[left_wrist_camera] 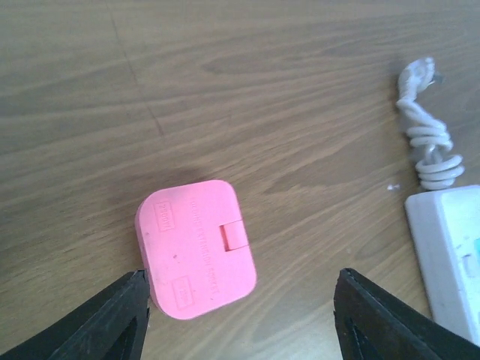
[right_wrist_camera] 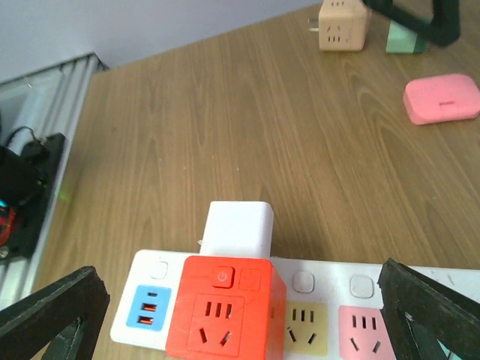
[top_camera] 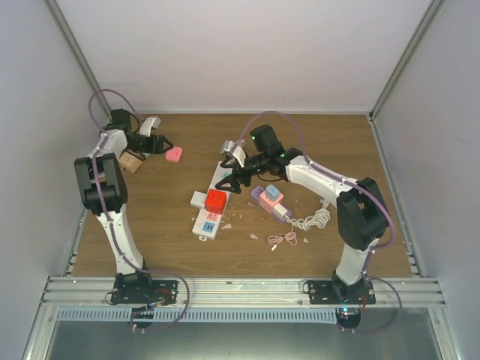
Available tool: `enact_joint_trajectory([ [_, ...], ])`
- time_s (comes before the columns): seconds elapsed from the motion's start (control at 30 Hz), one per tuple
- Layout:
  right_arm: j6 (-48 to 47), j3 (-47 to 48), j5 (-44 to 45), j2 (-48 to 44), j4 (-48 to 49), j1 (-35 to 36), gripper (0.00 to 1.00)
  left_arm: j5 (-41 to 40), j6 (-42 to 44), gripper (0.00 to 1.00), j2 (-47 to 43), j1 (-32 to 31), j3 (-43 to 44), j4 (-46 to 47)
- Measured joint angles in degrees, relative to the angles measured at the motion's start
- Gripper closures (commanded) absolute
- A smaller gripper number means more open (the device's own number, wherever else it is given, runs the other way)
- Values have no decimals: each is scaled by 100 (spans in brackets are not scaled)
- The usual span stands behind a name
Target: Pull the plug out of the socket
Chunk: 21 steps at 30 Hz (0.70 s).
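To get my fingers onto the red cube's opposite sides, my right gripper will lower and draw back first, tilting steeper, since the cube sits off-centre below them.
A pink square plug [left_wrist_camera: 196, 249] lies flat on the wooden table at the far left, away from the power strip [top_camera: 204, 227]. My left gripper [left_wrist_camera: 241, 304] stands open over it. The plug's edge sits close to the left finger, and the right finger is well clear of it. A red cube plug [right_wrist_camera: 225, 307] is seated in a socket of the white power strip [right_wrist_camera: 330, 285]. My right gripper [right_wrist_camera: 244, 300] hangs open above the strip, its fingers wide on either side of the red cube and holding nothing. In the top view, the pink plug [top_camera: 174, 154] lies just in front of the left gripper [top_camera: 159, 142].
A white adapter [right_wrist_camera: 238, 229] sits against the strip to the left of the red cube. A tan cube adapter [top_camera: 131, 161] lies by the left arm. To the right are a purple strip with pink and blue plugs [top_camera: 270, 201], a coiled white cable [top_camera: 315, 220] and a thin pink cable [top_camera: 283, 240].
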Motion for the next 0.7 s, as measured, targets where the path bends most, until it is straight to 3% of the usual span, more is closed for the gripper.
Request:
enact_joint_trajectory([
  [0.23, -433, 341, 846, 415, -466, 514, 0, -118, 468, 1, -1029, 0, -588, 111],
  [0.7, -765, 774, 2127, 1145, -1043, 1115, 4, 304, 1585, 1, -2752, 66, -2378, 610],
])
